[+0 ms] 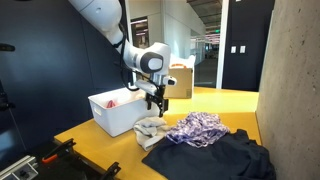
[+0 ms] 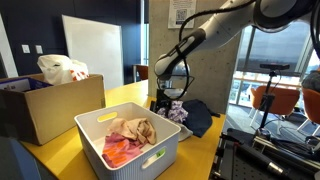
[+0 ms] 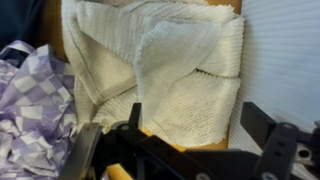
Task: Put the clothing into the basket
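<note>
The robot's gripper will lower next onto the folded middle of the cream knitted cloth, moving away from the basket's white side, because that side of the basket is close beside one of the gripper's fingers.
A cream knitted cloth [image 3: 170, 60] lies folded on the yellow table beside the white basket [image 1: 112, 118], also seen in an exterior view [image 1: 150, 128]. My gripper [image 3: 195, 125] is open and hovers just above this cloth, its fingers straddling the cloth's near edge; it shows in both exterior views [image 1: 153, 101] [image 2: 162, 101]. The basket [image 2: 95, 140] holds pink and beige clothing [image 2: 130, 138]. A purple checked cloth [image 3: 30, 110] [image 1: 197, 128] lies next to the cream cloth. A dark navy garment [image 1: 215, 155] [image 2: 198, 118] lies beyond it.
The basket's white wall [image 3: 285, 60] is close to one fingertip. A cardboard box [image 2: 45, 108] holding a white bag [image 2: 62, 68] stands behind the basket. A concrete pillar [image 1: 295, 70] borders the table [image 1: 90, 135].
</note>
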